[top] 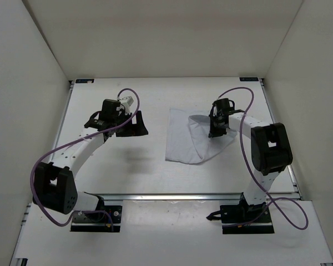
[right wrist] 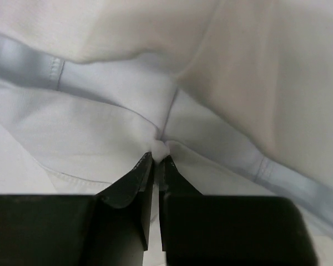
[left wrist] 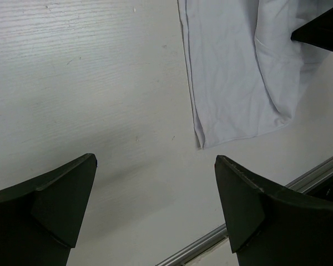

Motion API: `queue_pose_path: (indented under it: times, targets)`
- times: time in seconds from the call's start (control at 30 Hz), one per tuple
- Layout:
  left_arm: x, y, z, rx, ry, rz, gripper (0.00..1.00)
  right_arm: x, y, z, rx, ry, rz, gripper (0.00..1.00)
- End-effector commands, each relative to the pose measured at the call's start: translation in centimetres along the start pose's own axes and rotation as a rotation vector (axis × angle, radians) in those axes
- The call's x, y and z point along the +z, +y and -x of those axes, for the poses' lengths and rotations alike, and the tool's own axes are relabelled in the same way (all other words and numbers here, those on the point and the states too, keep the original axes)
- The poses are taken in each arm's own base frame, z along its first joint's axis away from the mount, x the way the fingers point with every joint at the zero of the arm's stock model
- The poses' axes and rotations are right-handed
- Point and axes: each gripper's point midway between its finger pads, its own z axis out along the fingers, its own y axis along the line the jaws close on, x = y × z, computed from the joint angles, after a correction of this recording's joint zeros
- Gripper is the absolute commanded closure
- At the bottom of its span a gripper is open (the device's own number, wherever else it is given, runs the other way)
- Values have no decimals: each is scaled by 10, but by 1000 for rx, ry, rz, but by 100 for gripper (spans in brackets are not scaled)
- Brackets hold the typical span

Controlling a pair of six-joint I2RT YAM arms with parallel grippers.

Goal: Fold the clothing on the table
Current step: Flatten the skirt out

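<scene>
My right gripper rises with the pinched fold next, then will swing the clothing through the air and release it still well above the tabletop, since the clothing lies bunched.
The white clothing (top: 188, 138) lies wrinkled on the table (top: 133, 177), right of centre. My right gripper (top: 217, 132) sits down on the garment's right part, and the right wrist view shows my right gripper (right wrist: 158, 158) shut on a small pinched fold of the clothing (right wrist: 116, 111) near a hem. My left gripper (top: 125, 126) stands well to the left of the cloth, over bare tabletop. In the left wrist view my left gripper (left wrist: 155, 188) is wide open with nothing between its fingers, and the clothing (left wrist: 233, 83) lies ahead at upper right.
A metal rail (top: 183, 195) runs along the table's near edge, with both arm bases in front of it. Pale walls close in the table at left, right and back. Purple cables loop off both arms.
</scene>
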Motion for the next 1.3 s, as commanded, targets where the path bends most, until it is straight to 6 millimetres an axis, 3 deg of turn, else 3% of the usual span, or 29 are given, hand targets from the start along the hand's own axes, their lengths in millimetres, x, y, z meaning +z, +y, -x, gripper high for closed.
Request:
queue_pose_path:
  times: [0.0, 0.2, 0.33, 0.43, 0.47, 0.5, 0.53, 0.63, 0.67, 0.73, 0.77, 0.83, 0.87, 0.9, 0.93, 1.0, 1.07, 1.1, 1.17, 1.2, 1.27]
  targets:
    - [-12, -2, 6, 21, -31, 3, 1, -7, -1, 28, -5, -76, -13, 100]
    - [-8, -7, 4, 15, -24, -23, 1, -36, 1, 54, -50, -129, -52, 100]
    - [-1, -18, 11, 30, -41, -59, 2, -71, 17, 75, -103, -191, 6, 100]
    - [5, -26, 20, 35, -46, -105, 2, -119, 47, 119, -188, -314, 139, 100]
    - [6, -25, 25, 28, -53, -104, 1, -127, 50, 124, -200, -318, 157, 100]
    - [8, -28, 31, 27, -63, -118, 1, -151, 65, 148, -239, -388, 215, 100]
    - [9, -28, 35, 21, -67, -127, 1, -150, 65, 151, -237, -369, 222, 100]
    - [8, -36, 60, 33, -115, -160, 1, -222, 84, 220, -340, -547, 265, 100]
    - [6, -38, 64, 34, -118, -164, 2, -234, 86, 228, -341, -580, 287, 100]
    - [-1, -47, 82, 55, -154, -183, 1, -283, 91, 254, -381, -725, 344, 100]
    - [-5, -50, 89, 66, -168, -184, 1, -300, 89, 264, -406, -776, 290, 100]
    - [-7, -50, 96, 78, -178, -177, 1, -325, 89, 261, -454, -843, 202, 100]
    - [-10, -52, 99, 87, -185, -178, 1, -323, 80, 260, -459, -844, 137, 100]
    - [-14, -52, 102, 86, -200, -175, 1, -329, 85, 253, -471, -851, 125, 100]
    - [-14, -51, 103, 88, -203, -177, 1, -319, 82, 245, -479, -820, 86, 100]
    - [-14, -47, 101, 79, -203, -174, 2, -293, 79, 227, -477, -736, 83, 100]
    - [-13, -44, 96, 76, -191, -172, 1, -243, 87, 190, -466, -578, 146, 100]
    - [-15, -39, 98, 71, -198, -159, 1, -234, 96, 176, -484, -543, 169, 100]
    - [-16, -37, 94, 68, -196, -154, 1, -188, 121, 127, -559, -395, 193, 100]
    - [-13, -37, 86, 64, -173, -154, 1, -169, 123, 114, -585, -342, 178, 100]
    - [-16, -34, 85, 59, -183, -148, 1, -144, 159, 76, -674, -235, 241, 100]
